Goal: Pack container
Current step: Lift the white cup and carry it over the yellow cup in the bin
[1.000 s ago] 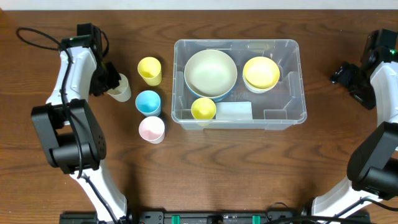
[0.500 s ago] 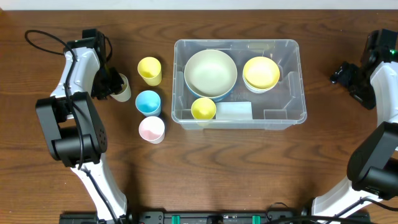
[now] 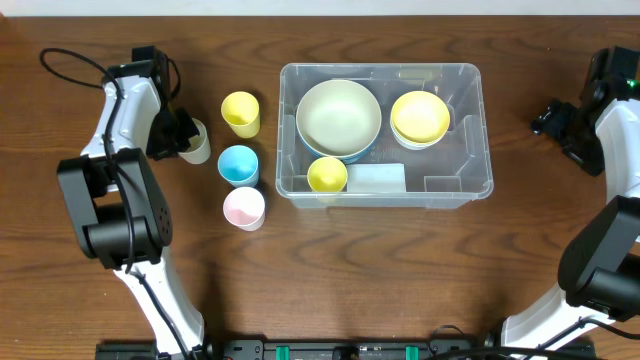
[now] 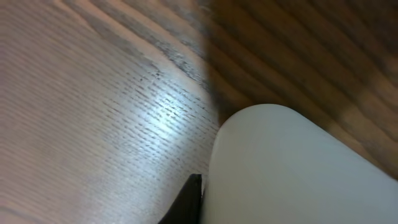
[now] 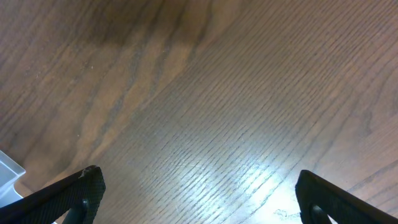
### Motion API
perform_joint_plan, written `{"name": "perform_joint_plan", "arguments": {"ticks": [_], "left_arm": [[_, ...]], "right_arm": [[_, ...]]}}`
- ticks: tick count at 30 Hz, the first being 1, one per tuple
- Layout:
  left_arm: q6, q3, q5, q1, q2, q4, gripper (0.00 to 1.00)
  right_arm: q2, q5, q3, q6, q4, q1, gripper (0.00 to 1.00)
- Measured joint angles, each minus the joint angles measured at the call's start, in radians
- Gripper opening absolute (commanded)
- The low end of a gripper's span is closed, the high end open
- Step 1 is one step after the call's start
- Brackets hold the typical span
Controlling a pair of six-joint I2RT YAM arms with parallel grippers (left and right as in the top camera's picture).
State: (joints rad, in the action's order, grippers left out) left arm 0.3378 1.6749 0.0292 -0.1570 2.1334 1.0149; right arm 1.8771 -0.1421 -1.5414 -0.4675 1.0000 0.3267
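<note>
The left gripper lifts and carries the cream cup (image 3: 197, 143) over the container's side next. It then lowers it into the container's yellow cup (image 3: 327, 174), whose opening is clear, and releases it.
The clear plastic container (image 3: 452, 172) stands at the table's middle. Inside it are a large pale bowl (image 3: 338, 115) nested in a blue one, stacked yellow bowls (image 3: 420, 117), a yellow cup (image 3: 327, 174) and the white label (image 3: 378, 178). My left gripper (image 3: 176, 133) is at a cream cup (image 3: 197, 143) left of the container. In the left wrist view the cream cup (image 4: 292, 168) takes up the lower right, one dark finger (image 4: 189, 202) pressed against its wall, the other hidden. My right gripper (image 3: 556, 120) is open over bare wood (image 5: 199, 186), right of the container.
A yellow cup (image 3: 240, 113), a blue cup (image 3: 238, 164) and a pink cup (image 3: 244, 207) stand upright between the cream cup and the container. A container corner (image 5: 7, 169) shows at the lower left of the right wrist view.
The left arm shifted slightly at the cream cup a second ago and has been still for the last half second. The right arm has not moved.
</note>
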Motion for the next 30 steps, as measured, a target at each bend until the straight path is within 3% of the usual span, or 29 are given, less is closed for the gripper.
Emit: {"name": "perform_joint_plan", "arguments": {"ticks": [12, 21, 30], "left_arm": [[0.001, 0.0, -0.001, 0.0, -0.105, 0.037, 0.06], [-0.032, 0.004, -0.13, 0.016, -0.484, 0.032, 0.06], [-0.154, 0.011, -0.213, 0.273, -0.737, 0.017, 0.06]], "right_arm": [[0.0, 0.0, 0.0, 0.0, 0.0, 0.0, 0.99], [0.0, 0.0, 0.0, 0.0, 0.0, 0.0, 0.99], [0.0, 0.0, 0.0, 0.0, 0.0, 0.0, 0.99]]}}
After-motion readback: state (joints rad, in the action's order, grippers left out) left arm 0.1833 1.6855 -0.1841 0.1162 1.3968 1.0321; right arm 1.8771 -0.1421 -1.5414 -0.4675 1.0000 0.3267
